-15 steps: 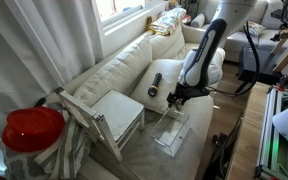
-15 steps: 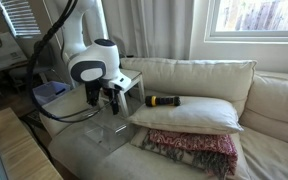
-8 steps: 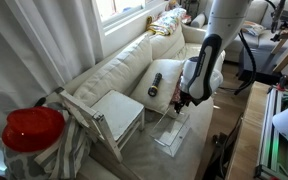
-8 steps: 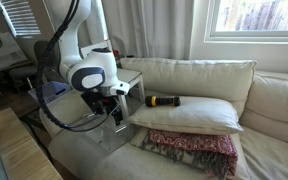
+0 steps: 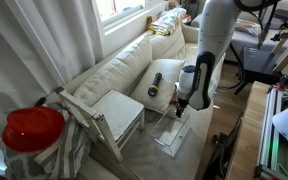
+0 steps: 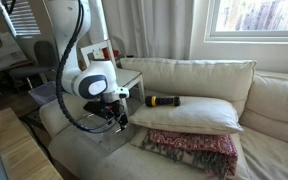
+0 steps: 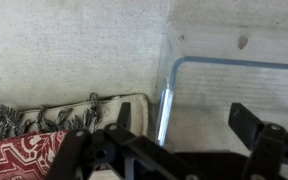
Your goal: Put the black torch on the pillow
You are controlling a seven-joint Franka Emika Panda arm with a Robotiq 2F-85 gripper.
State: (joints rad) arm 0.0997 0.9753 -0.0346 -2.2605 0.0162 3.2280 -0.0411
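The tray's clear side (image 7: 166, 112) beside the fringed cushion lies beneath my gripper's open fingers, so the gripper moves down over that side and closes on it next.
The black torch (image 5: 155, 84) (image 6: 162, 100) lies on top of the cream-white pillow (image 5: 172, 72) (image 6: 196, 115) on the sofa, in both exterior views. My gripper (image 5: 180, 107) (image 6: 114, 118) hangs apart from it, low over the sofa seat beside the pillow, above a clear plastic tray (image 5: 170, 132). In the wrist view my gripper (image 7: 184, 125) is open, with nothing between its fingers (image 7: 246, 122). The tray's clear wall (image 7: 168, 85) lies beneath it. The torch is out of the wrist view.
A red-patterned fringed cushion (image 6: 189, 148) (image 7: 19, 155) lies under the pillow's front edge. A white slatted frame (image 5: 119, 118), a striped cloth and a red round object (image 5: 32, 128) stand at the sofa's near end. The sofa back (image 6: 199, 72) runs behind.
The arm has swung downward, carrying the open gripper lower over the tray and away from the torch. The torch and the pillow have not moved.
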